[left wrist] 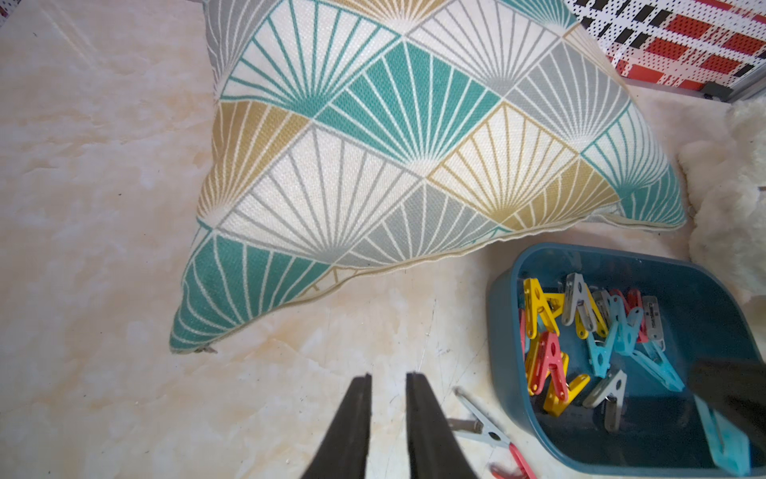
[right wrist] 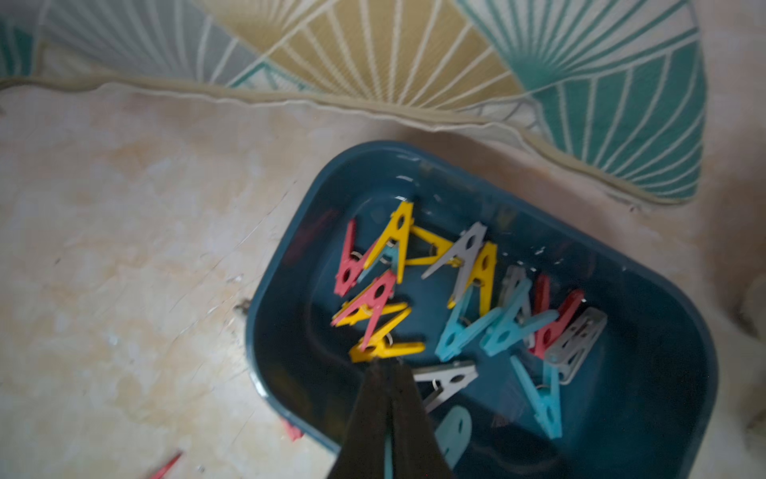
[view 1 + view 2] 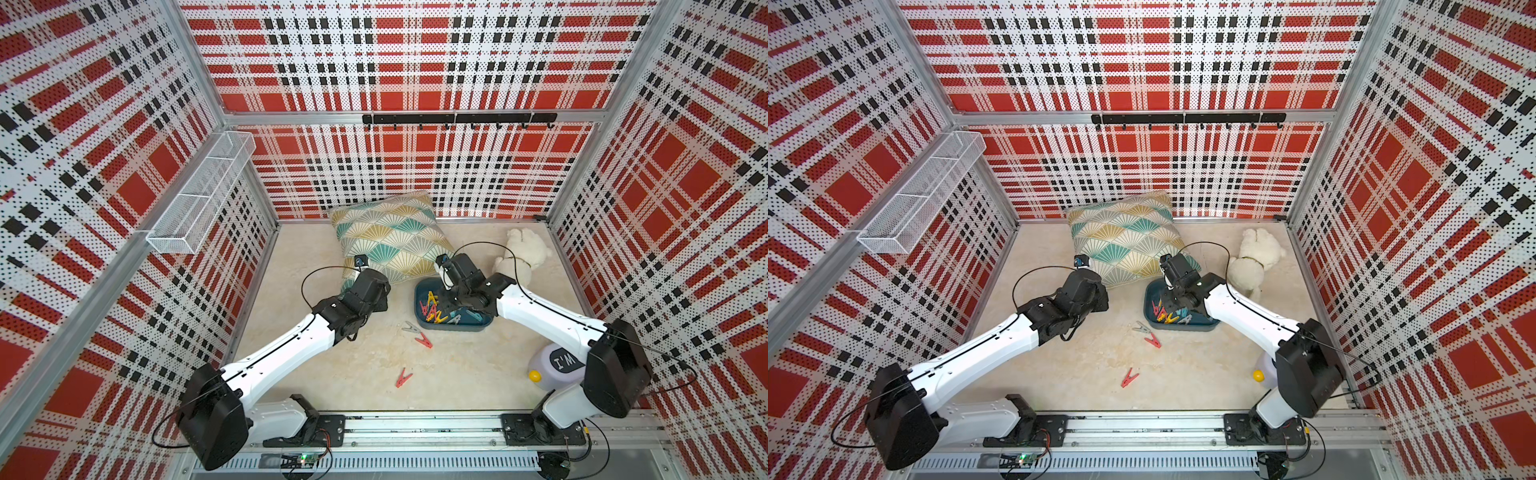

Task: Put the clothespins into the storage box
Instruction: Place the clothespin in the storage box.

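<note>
The box's red and yellow clothespins lie below my right gripper on my left gripper's side. It should go down toward them and release the teal one there.
The dark teal storage box [image 3: 453, 329] [image 2: 257, 331] sits on the floor in front of the pillow, with several red, yellow, teal and grey clothespins [image 2: 381, 315] [image 1: 547, 361] piled inside. My right gripper [image 2: 387, 365] hangs over the box, shut on a teal clothespin [image 2: 454, 435] [image 1: 725, 443]. Outside the box lie a grey clothespin [image 3: 411, 328] [image 1: 485, 427], a red one [image 3: 424, 340] beside it, and another red one [image 3: 403, 378] nearer the front. My left gripper [image 1: 389, 377] hovers over bare floor just left of the grey clothespin, narrowly open with nothing between its fingers.
A patterned pillow [image 3: 390, 237] lies behind the box and a white plush toy [image 3: 519, 257] at the back right. A lilac object with a black label [image 3: 552, 370] lies by the right arm, with a small yellow ball beside it. A white wire basket [image 3: 199, 195] hangs on the left wall.
</note>
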You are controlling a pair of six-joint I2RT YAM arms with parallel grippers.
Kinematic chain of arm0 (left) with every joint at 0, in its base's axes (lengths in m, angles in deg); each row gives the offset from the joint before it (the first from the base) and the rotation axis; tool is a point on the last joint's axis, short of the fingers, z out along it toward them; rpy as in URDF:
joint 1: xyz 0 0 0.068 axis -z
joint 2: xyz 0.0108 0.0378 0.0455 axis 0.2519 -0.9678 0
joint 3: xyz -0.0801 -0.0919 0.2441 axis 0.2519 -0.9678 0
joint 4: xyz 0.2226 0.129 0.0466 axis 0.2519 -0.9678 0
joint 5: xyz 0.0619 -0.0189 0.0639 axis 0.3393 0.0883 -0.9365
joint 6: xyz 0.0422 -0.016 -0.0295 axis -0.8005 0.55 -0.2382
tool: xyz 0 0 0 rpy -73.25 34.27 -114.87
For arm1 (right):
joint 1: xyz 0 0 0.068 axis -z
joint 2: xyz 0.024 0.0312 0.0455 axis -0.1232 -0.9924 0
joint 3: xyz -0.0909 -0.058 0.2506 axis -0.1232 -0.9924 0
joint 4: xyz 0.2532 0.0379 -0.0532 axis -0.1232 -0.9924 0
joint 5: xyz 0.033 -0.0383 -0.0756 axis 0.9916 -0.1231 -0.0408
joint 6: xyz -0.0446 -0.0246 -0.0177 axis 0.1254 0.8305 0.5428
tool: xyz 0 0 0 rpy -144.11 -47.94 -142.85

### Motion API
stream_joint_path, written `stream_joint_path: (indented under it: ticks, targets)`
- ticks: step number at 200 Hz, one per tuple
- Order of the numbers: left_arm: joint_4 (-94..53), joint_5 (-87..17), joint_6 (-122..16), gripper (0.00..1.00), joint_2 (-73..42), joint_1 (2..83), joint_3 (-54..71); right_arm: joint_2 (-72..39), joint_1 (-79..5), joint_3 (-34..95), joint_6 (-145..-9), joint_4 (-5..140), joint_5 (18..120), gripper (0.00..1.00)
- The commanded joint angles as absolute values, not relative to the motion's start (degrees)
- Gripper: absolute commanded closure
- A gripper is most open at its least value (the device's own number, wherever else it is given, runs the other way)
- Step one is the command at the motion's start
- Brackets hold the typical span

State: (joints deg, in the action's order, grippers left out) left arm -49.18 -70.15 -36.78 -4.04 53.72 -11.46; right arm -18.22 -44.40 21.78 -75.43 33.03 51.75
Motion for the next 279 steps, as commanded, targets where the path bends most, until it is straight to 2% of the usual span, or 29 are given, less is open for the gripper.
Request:
stream_joint_path:
  ticks: [1,39,78,89,110,125,164,196,214,246,279]
  targets:
    - [-49.5,-70.7,-37.3,0.78,-3.5,54.0,-9.8,-24.2,-42.8,23.2,-74.8,34.8,50.7,0.93]
    - [-49.5,-70.8,-37.4,0.78,-3.0,53.5,-10.3,-33.2,-44.7,25.7,-73.1,37.7,53.3,0.93]
    - [-49.5,-70.7,-37.7,0.78,-3.1,53.1,-10.7,-36.0,-47.6,27.5,-74.1,38.2,55.1,0.93]
    - [-49.5,-70.6,-37.7,0.78,-3.1,53.0,-10.6,-36.7,-47.9,28.0,-74.1,37.4,55.6,0.91]
    - [-49.5,-70.6,-37.8,0.78,-2.9,53.0,-10.4,-37.6,-48.3,28.5,-74.4,35.8,54.7,0.78]
    - [-49.5,-70.5,-37.7,0.78,-2.6,53.0,-10.4,-36.0,-48.3,28.1,-74.9,35.7,54.1,0.7]
    - [-49.7,-70.8,-37.7,0.78,-1.8,52.8,-10.5,-27.0,-48.4,28.0,-74.6,32.3,52.3,0.7]
    - [-49.9,-69.8,-37.5,0.77,-2.1,51.7,-11.5,-18.2,-50.3,23.1,-72.0,32.9,61.2,0.66]
    - [-49.7,-66.9,-37.3,0.77,-3.5,52.0,-13.1,-16.7,-52.7,21.9,-74.7,31.8,60.4,0.66]
    - [-50.0,-63.4,-35.5,0.77,-5.3,59.6,-16.9,-12.3,-52.6,15.9,-81.6,33.2,53.4,0.61]
    - [-48.5,-59.4,-28.4,0.77,-4.5,69.3,-23.7,-8.9,-46.4,13.3,-83.1,33.0,49.7,0.6]
